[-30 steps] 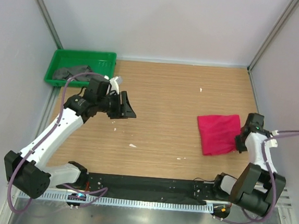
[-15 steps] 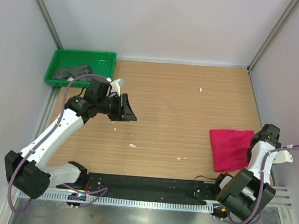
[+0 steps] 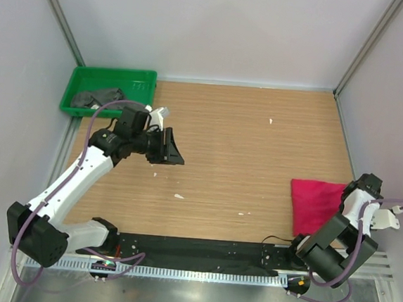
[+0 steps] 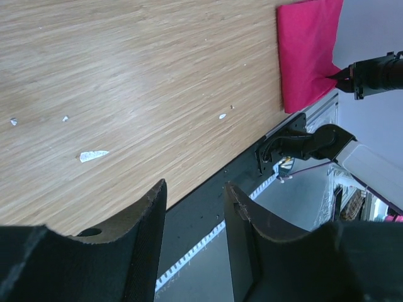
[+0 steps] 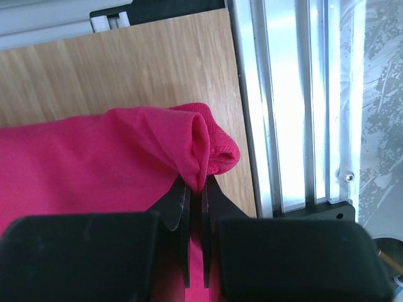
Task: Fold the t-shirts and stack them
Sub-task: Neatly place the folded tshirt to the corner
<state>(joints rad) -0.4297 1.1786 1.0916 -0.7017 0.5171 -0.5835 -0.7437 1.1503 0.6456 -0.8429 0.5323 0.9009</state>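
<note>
I will next slide my right gripper toward the metal bar and release the red t-shirt's fold on the bare wood beside it, as a gap still separates fold and bar.
The red t-shirt (image 3: 313, 203) lies folded small on the wooden table at the near right, reaching the table's right edge. My right gripper (image 3: 356, 195) is shut on a bunched fold of its edge (image 5: 192, 148), and the cloth (image 5: 94, 170) spreads to the left in the right wrist view. The dark grey t-shirt (image 3: 97, 98) lies crumpled in the green tray (image 3: 113, 72) at the far left. My left gripper (image 3: 175, 152) hovers just right of the tray. It is open, with nothing between its fingers (image 4: 195, 189). From the left wrist view the red t-shirt (image 4: 308, 53) shows far off.
A metal rail (image 5: 296, 100) runs along the table's right edge, just beside the held fold. A black strip (image 3: 193, 249) lines the near edge. Small white scraps (image 3: 178, 196) lie on the wood. Grey walls enclose the table on three sides.
My right gripper has dragged the red t-shirt to the right and nearer, up to the table's right edge. The left gripper's jaws have narrowed a little while the arm barely moved.
</note>
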